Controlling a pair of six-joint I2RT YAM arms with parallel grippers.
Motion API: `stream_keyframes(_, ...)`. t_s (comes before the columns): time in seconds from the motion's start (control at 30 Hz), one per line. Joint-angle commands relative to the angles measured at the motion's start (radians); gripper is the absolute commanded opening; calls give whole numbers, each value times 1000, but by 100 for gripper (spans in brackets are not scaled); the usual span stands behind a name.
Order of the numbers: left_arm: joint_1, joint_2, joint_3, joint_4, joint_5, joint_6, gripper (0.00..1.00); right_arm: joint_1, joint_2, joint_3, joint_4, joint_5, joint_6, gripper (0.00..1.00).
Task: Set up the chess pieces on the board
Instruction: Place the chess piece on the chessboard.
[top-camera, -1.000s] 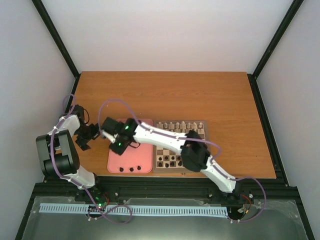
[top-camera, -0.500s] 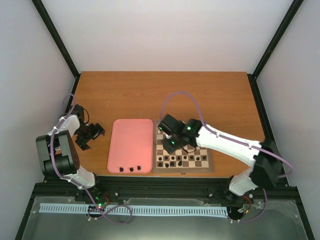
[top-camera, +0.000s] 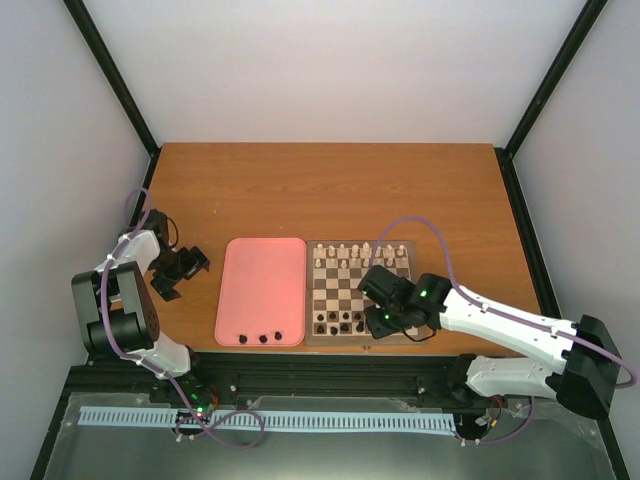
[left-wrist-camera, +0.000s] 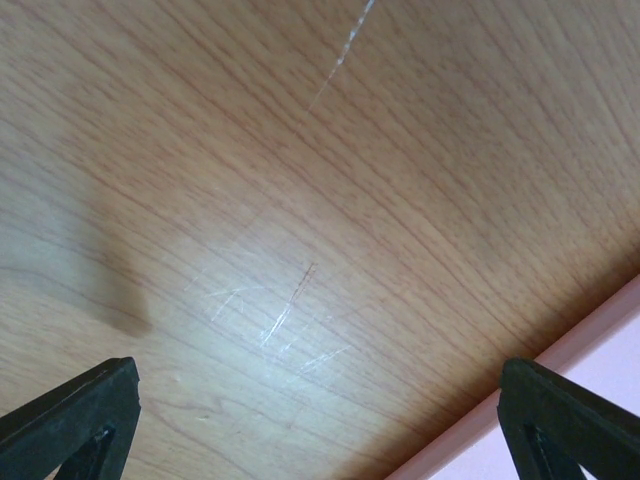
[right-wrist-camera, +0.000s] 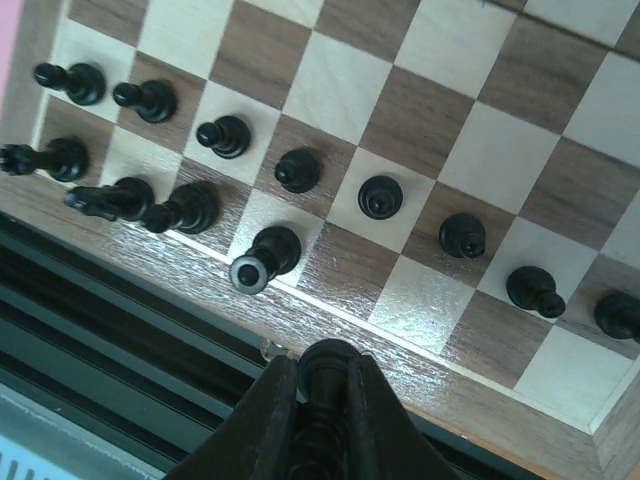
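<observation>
The brown square beside the nearest standing piece is empty, so the right gripper should next move down from the border (right-wrist-camera: 420, 370) over that square to let go of the tall dark piece.
The board (top-camera: 335, 290) lies right of the middle of the table. Cream chess pieces (top-camera: 350, 252) fill its far rows and dark chess pieces (top-camera: 335, 320) stand along its near rows. My right gripper (top-camera: 385, 318) hangs over the board's near edge. In the right wrist view my right gripper (right-wrist-camera: 328, 375) is shut on a dark chess piece (right-wrist-camera: 328, 362) above the board's brown border (right-wrist-camera: 420, 370), near a standing dark piece (right-wrist-camera: 275, 252). My left gripper (top-camera: 190, 262) rests left of the tray; in its wrist view my left gripper (left-wrist-camera: 320, 430) is open over bare wood.
A pink tray (top-camera: 262, 285) lies left of the board with three dark pieces (top-camera: 262, 338) at its near edge. Its rim (left-wrist-camera: 610, 330) shows in the left wrist view. A black rail (right-wrist-camera: 120, 330) runs just below the board's near edge.
My right arm has swung from over the pink tray, across the board, to the board's near edge, keeping the dark piece in its jaws. The left arm has not moved.
</observation>
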Motion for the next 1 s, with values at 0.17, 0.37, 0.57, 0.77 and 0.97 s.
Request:
stream_keyframes(0.17,-4,-21,-3,15,8,9,100,-4,81,-60,122,-17,54,8)
stream_keyframes(0.37,-4,-17,-2,19,9,8,100,-3,96,-70,134,49,75,10)
stream_keyframes(0.57,-4,-9,0,19,9,8,100,-4,121,-82,147,41,71,12)
stream_keyframes(0.77,-4,-12,2,16,2,10,100,-5,126,-95,168,52,73,15)
stream_keyframes(0.97,-4,-10,2,16,1,11,100,-5,146,-91,181,48,64,16)
